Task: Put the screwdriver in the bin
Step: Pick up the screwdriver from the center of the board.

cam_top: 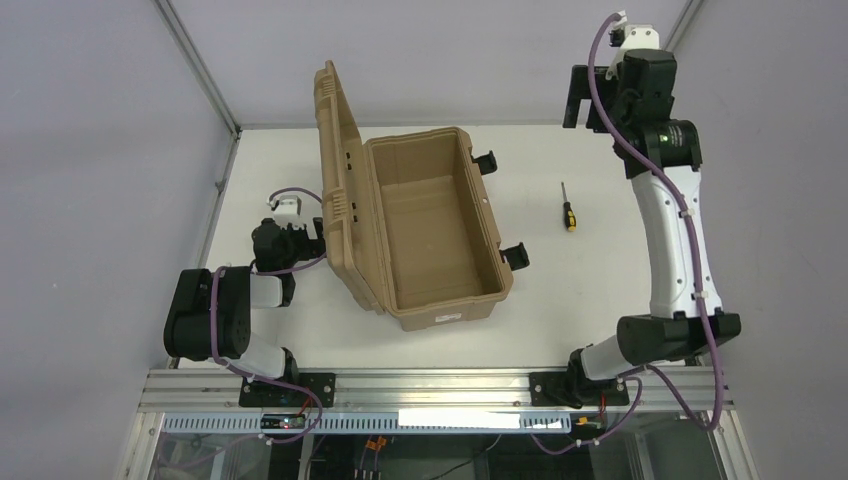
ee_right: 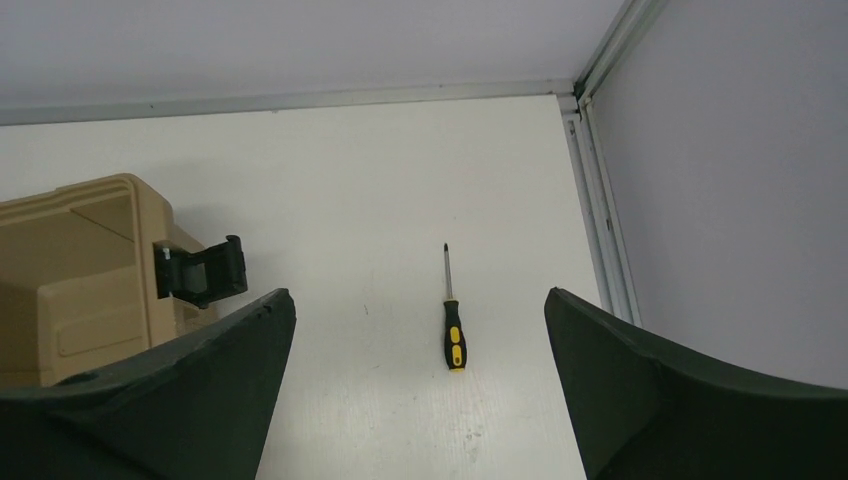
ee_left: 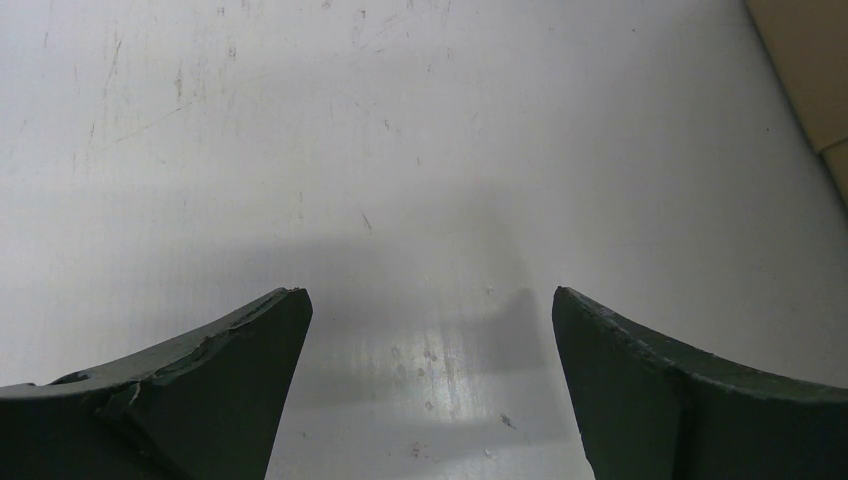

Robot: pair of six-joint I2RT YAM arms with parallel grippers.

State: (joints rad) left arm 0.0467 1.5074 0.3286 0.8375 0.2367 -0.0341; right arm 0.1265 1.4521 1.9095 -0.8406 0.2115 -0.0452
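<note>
The right gripper lowers straight down with its fingers open onto the butt end of the screwdriver's handle [cam_top: 571, 227] [ee_right: 457, 364] next and then closes, because the handle lies well below it.
The screwdriver [cam_top: 568, 209] lies on the white table to the right of the bin, shaft pointing to the far side, black and yellow handle nearer me. In the right wrist view it [ee_right: 454, 330] lies on the table between my open fingers, well below them. The tan bin [cam_top: 435, 225] stands open in the middle, its ribbed lid [cam_top: 340, 180] upright on its left side; nothing shows inside. My right gripper [cam_top: 580, 97] is raised above the table's far right part, open and empty [ee_right: 420, 300]. My left gripper [cam_top: 305, 238] is low beside the lid, open and empty [ee_left: 430, 300].
Two black latches [cam_top: 513, 256] stick out from the bin's right wall; one shows in the right wrist view [ee_right: 200, 270]. A tan edge of the bin [ee_left: 810, 60] is at the top right of the left wrist view. A metal frame rail [ee_right: 600, 230] borders the table's right edge.
</note>
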